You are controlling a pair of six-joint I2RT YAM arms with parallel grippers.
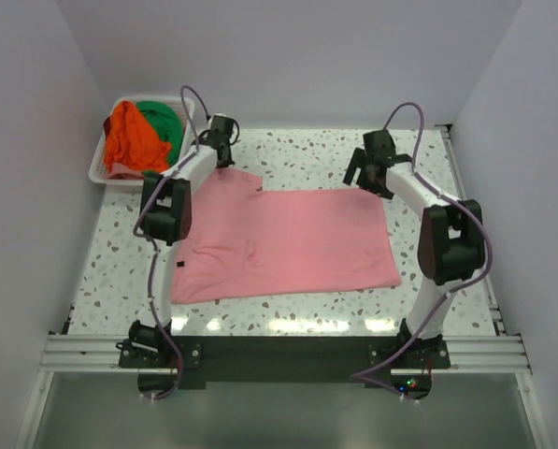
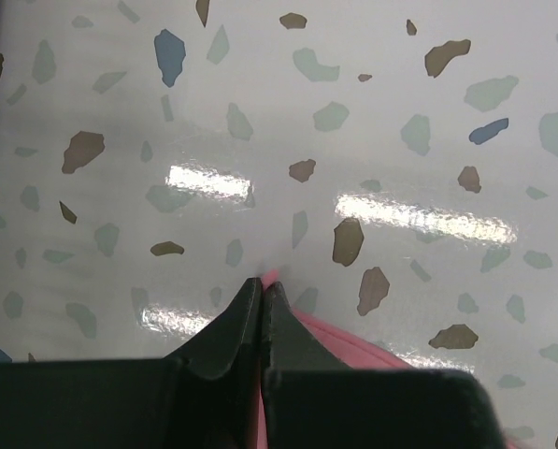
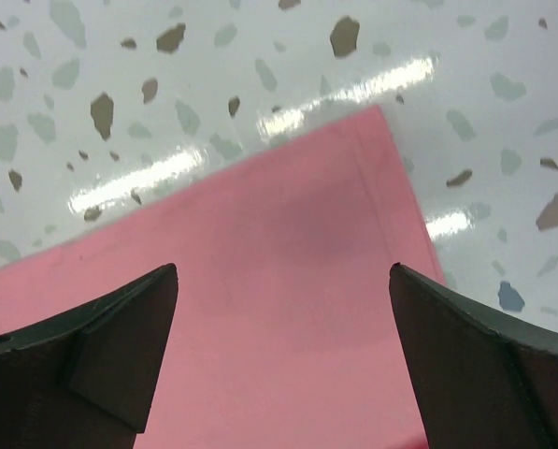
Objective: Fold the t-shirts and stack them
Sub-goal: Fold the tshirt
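Note:
The other far corner is already held by my left gripper, so my right gripper will next go down and slightly outward onto the pink t-shirt's free far corner (image 1: pixel 377 197) (image 3: pixel 370 125).
A pink t-shirt (image 1: pixel 288 243) lies spread flat on the speckled table. My left gripper (image 1: pixel 225 157) is at its far left corner, shut on a pinch of the pink cloth. In the left wrist view the closed left gripper (image 2: pixel 263 283) shows a sliver of pink at its tips, and the pink t-shirt's hem (image 2: pixel 363 344) trails off to the right. My right gripper (image 1: pixel 367 178) hovers over the far right corner, open. In the right wrist view the right gripper (image 3: pixel 283 271) holds nothing, with the pink t-shirt (image 3: pixel 260 365) beneath it. An orange t-shirt (image 1: pixel 132 140) and a green t-shirt (image 1: pixel 164 122) lie bunched in the basket.
A white slotted basket (image 1: pixel 98 166) stands at the table's far left corner, against the left wall. White walls close in the table on the left, back and right. Bare speckled tabletop (image 1: pixel 307 154) runs between the two grippers behind the pink t-shirt.

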